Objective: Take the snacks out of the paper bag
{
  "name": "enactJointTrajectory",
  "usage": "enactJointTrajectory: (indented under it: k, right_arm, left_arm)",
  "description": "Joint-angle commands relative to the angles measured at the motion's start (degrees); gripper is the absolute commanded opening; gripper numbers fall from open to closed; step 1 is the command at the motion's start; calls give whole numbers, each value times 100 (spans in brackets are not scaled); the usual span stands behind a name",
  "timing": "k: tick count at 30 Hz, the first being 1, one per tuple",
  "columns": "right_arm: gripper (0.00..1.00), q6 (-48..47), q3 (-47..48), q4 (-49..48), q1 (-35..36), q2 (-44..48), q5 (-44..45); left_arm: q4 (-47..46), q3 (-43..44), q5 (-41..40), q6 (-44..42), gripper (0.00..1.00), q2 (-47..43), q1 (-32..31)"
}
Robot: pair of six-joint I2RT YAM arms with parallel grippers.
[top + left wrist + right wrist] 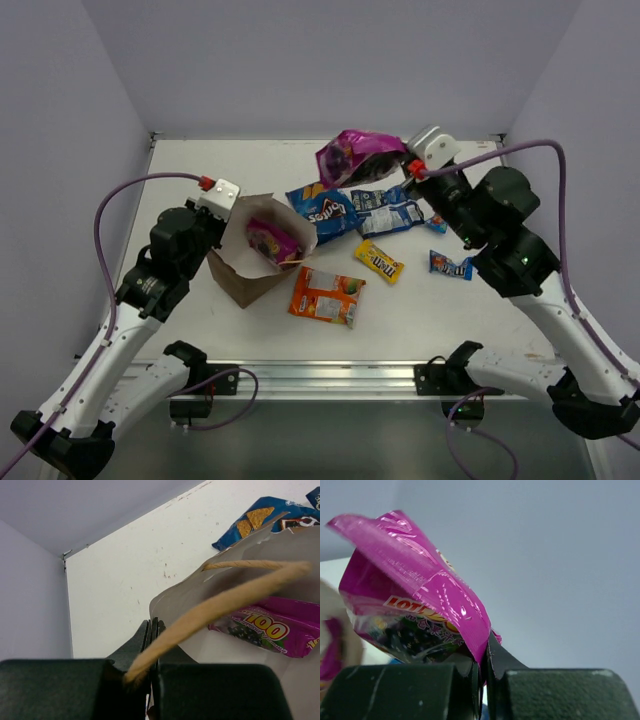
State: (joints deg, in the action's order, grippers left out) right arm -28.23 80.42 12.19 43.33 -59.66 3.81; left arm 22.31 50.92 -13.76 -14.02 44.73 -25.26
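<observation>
The table is empty past the blue-white packet, so next I need to move my right gripper to the right in the top view and lower the first magenta pouch there.
The brown paper bag (243, 277) lies tilted at the left, mouth facing right. One magenta pouch (271, 240) lies inside it and also shows in the left wrist view (265, 627). My left gripper (222, 213) is shut on the paper bag's rim (190, 605) by its twisted handle (235, 597); the jaws (152, 630) are closed together. My right gripper (405, 166) is shut on the first magenta pouch (352, 152) taken out of the paper bag and holds it in the air over the far side of the table. The right wrist view shows that pouch (420, 605) pinched by its seam in the gripper (485, 652).
On the table lie a blue chip bag (323, 210), a blue-white packet (387, 210), a yellow bar (379, 260), an orange packet (327, 296) and two small blue wrappers (451, 265) (436, 224). The blue chip bag also shows beyond the bag's rim (260, 520). Walls enclose the table.
</observation>
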Motion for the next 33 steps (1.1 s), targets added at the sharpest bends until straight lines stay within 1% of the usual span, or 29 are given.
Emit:
enactJointTrajectory:
  k: [1,3,4,6,7,8,11,12,13,15,17,18,19,20,21,22,24,25,27,28,29,30,32,33]
  right_arm:
    - [0,405,-53,-129,-962,-325,612]
    - [0,598,-97,-137,-1509,-598,481]
    - [0,799,-97,-198,-2016,-765,471]
    - [0,889,-97,-330,-2424,-1371,497]
    - [0,907,-71,-522,-2748,-1608,558]
    - [0,924,-44,-629,-2882,-2098,759]
    - [0,1047,271,-849,-3374,-2856,857]
    - [0,1082,429,-884,-3480,-3311,893]
    - [0,1143,500,-998,-3637,-3515,963]
    - [0,1135,640,-1121,-3753,-4068,1042]
    - [0,1196,746,-1157,-3867,-4412,1139]
    - [5,1223,799,-1096,-3893,-4727,1139]
    - [13,1284,843,-869,-3902,-4852,1139]
    - [21,1337,948,-702,-3894,-4940,1157]
    - [33,1398,949,-535,-3902,-4967,1139]
    - [39,1530,888,-350,-3876,-4811,1017]
    - [56,1662,511,-366,-3815,-4399,894]
    - [68,1732,405,-296,-3771,-3901,797]
    - [75,1759,264,-165,-3526,-3379,779]
    - [78,1751,255,36,-3403,-2898,735]
    - [80,1751,246,125,-3271,-2667,630]
    - [80,1742,237,222,-2939,-2430,568]
    - [82,1750,202,345,-2542,-1869,314]
    - [82,1864,202,459,-2062,-1735,304]
  left_arm:
    - [-569,410,-276,-74,0,-35,-6]
    - [-561,428,-276,-101,0,-43,-6]
    - [-552,445,-259,-110,0,-43,-6]
    - [-543,454,-215,-136,0,-61,-6]
    - [-526,437,-206,-145,0,-70,-6]
    - [-517,419,-171,-153,0,-70,-6]
    - [-473,402,-118,-162,0,-70,-6]
    - [-464,393,-101,-154,0,-78,-6]
    - [-455,384,-92,-154,0,-87,-6]
    - [-446,358,-74,-162,0,-122,-6]
    - [-446,340,-39,-162,0,-157,-6]
    - [-429,323,-22,-162,0,-175,-6]
    - [-429,314,5,-162,0,-184,-6]
    - [-429,305,66,-162,0,-201,-6]
    - [-403,305,92,-171,0,-210,-6]
    - [-402,305,110,-171,0,-219,-6]
    - [-402,314,137,-154,0,-228,-6]
    - [-402,322,145,-154,0,-228,-6]
    - [-394,331,224,-136,0,-210,-6]
    - [-394,340,251,-119,0,-210,-6]
    - [-402,340,277,-118,0,-202,-6]
    - [-385,340,295,-110,0,-193,-6]
    - [-367,358,312,-66,0,-166,-6]
    - [-359,358,330,-57,0,-166,-6]
